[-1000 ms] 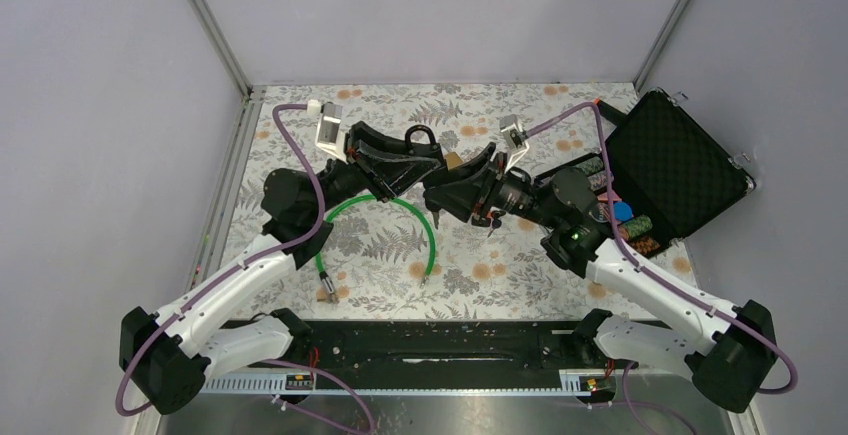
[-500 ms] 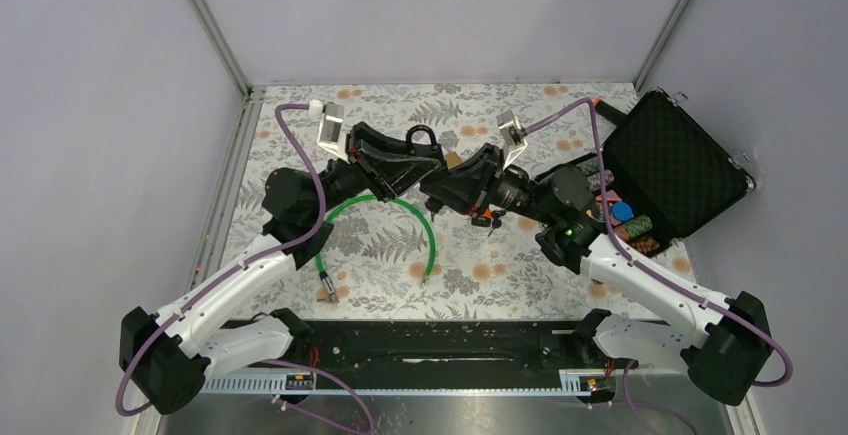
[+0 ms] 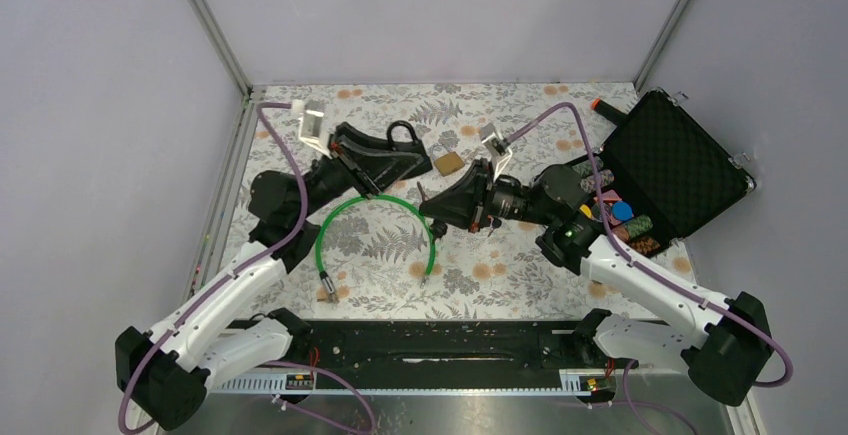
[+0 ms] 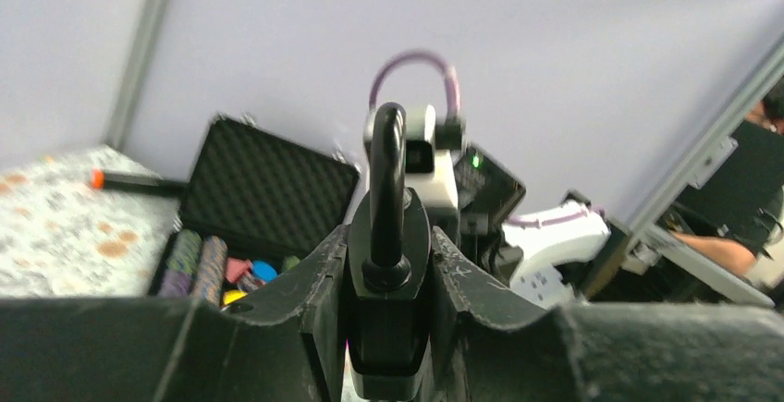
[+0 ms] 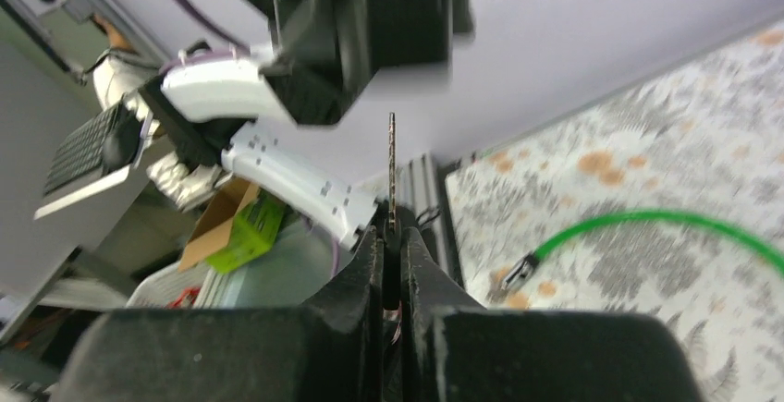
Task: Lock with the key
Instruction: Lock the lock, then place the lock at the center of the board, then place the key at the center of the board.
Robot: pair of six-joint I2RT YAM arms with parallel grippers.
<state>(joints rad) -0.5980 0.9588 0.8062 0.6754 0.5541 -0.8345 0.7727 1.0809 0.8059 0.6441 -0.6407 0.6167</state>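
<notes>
I need to carry the key in my right gripper down and outward next, to the floral mat just past the green cable loop, and release it there because that spot is bare.
My left gripper (image 3: 415, 162) is shut on a black padlock (image 3: 404, 151), held above the mat with its shackle up. In the left wrist view the padlock (image 4: 388, 273) sits squeezed between both fingers, its shackle (image 4: 387, 171) pointing up. My right gripper (image 3: 432, 205) is shut on a key and points left, just below and right of the padlock, with a gap between them. In the right wrist view the thin key blade (image 5: 392, 166) sticks out from the closed fingers, below the blurred padlock and left gripper (image 5: 370, 14).
A green cable loop (image 3: 375, 217) lies on the floral mat under both grippers. An open black case (image 3: 680, 160) with poker chips (image 3: 640, 225) stands at the right. A small brown piece (image 3: 449, 163) lies by the padlock. An orange-tipped marker (image 3: 600, 105) lies at the back right.
The two grippers have drawn apart. My left gripper pulled back left with the padlock; my right gripper dropped down and left with the key.
</notes>
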